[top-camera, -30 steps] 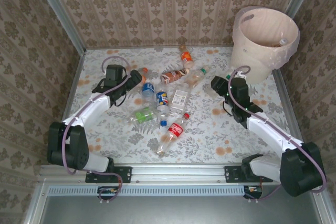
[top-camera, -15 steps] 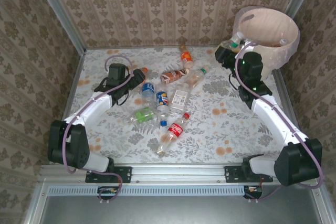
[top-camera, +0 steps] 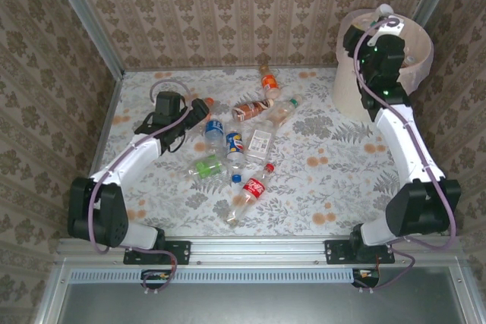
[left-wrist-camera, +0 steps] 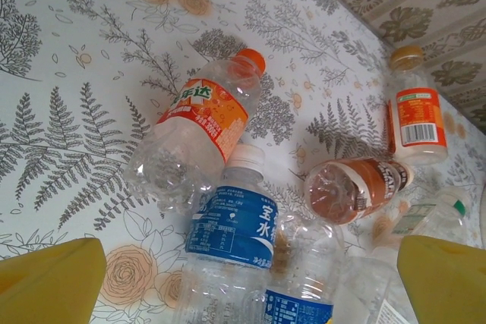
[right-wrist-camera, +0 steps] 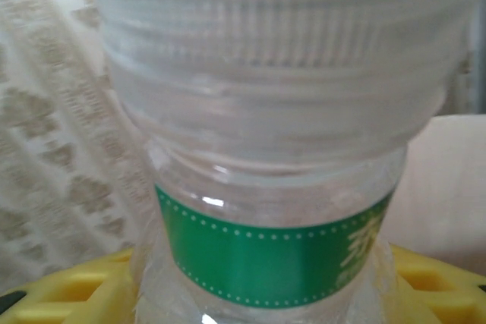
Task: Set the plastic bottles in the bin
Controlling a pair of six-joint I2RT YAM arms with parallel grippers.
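Observation:
My right gripper needs to shift next toward the side over the bin's opening [top-camera: 413, 47] and release the bottle, since the opening extends below the gripper toward that side.
My right gripper [top-camera: 382, 29] is raised over the mouth of the cream bin [top-camera: 351, 90] at the back right. It is shut on a clear plastic bottle with a green label [right-wrist-camera: 277, 252], yellow fingers [right-wrist-camera: 64, 294] on both sides of it. Several plastic bottles lie in a cluster at mid-table: an orange-labelled one [left-wrist-camera: 203, 121], a blue-labelled one [left-wrist-camera: 231, 227], a brown one [left-wrist-camera: 357, 187] and a red-labelled one [top-camera: 252, 187]. At the cluster's left edge my left gripper [top-camera: 199, 108] hovers open, its fingers [left-wrist-camera: 49, 282] spread wide over the blue-labelled bottle.
Patterned walls close in the table at the back and both sides. A green bottle [top-camera: 209, 165] and a flattened clear one [top-camera: 260, 140] lie in the cluster. The floral tabletop [top-camera: 334, 180] in front of the bin is bare.
My right arm has lifted the green-labelled bottle from the table near the bin up to above the bin's mouth. The left arm has barely moved.

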